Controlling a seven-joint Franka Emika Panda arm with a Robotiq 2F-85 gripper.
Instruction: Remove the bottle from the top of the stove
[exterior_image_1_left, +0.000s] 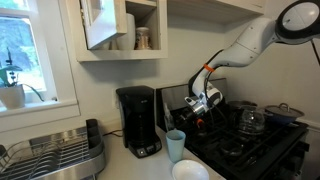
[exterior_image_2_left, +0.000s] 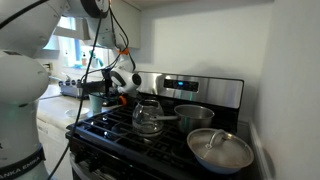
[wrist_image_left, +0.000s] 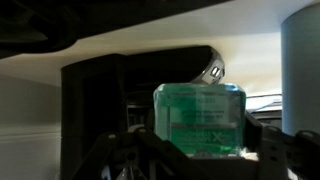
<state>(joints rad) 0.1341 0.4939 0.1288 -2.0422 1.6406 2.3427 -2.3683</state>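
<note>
The gripper moves down toward the bare counter beside the bottle (wrist_image_left: 198, 115) next, between the coffee maker and the light blue cup, and releases the bottle there.
In the wrist view a pale bluish-green bottle (wrist_image_left: 198, 115) fills the space between my gripper (wrist_image_left: 205, 152) fingers, which press on both its sides. In both exterior views the gripper (exterior_image_1_left: 201, 103) (exterior_image_2_left: 119, 84) hangs over the back-left part of the black stove (exterior_image_1_left: 255, 145) (exterior_image_2_left: 120, 128), in front of its steel back panel (exterior_image_2_left: 200, 90). The bottle itself is hidden by the gripper in these views. I cannot tell whether it still touches the grate.
A glass kettle (exterior_image_1_left: 250, 121) (exterior_image_2_left: 148, 117) and two pots (exterior_image_2_left: 195, 115) (exterior_image_2_left: 220, 150) stand on the burners. A light blue cup (exterior_image_1_left: 176, 145) (exterior_image_2_left: 97, 102), a white bowl (exterior_image_1_left: 190, 170), a black coffee maker (exterior_image_1_left: 138, 120) and a dish rack (exterior_image_1_left: 50, 155) are on the counter.
</note>
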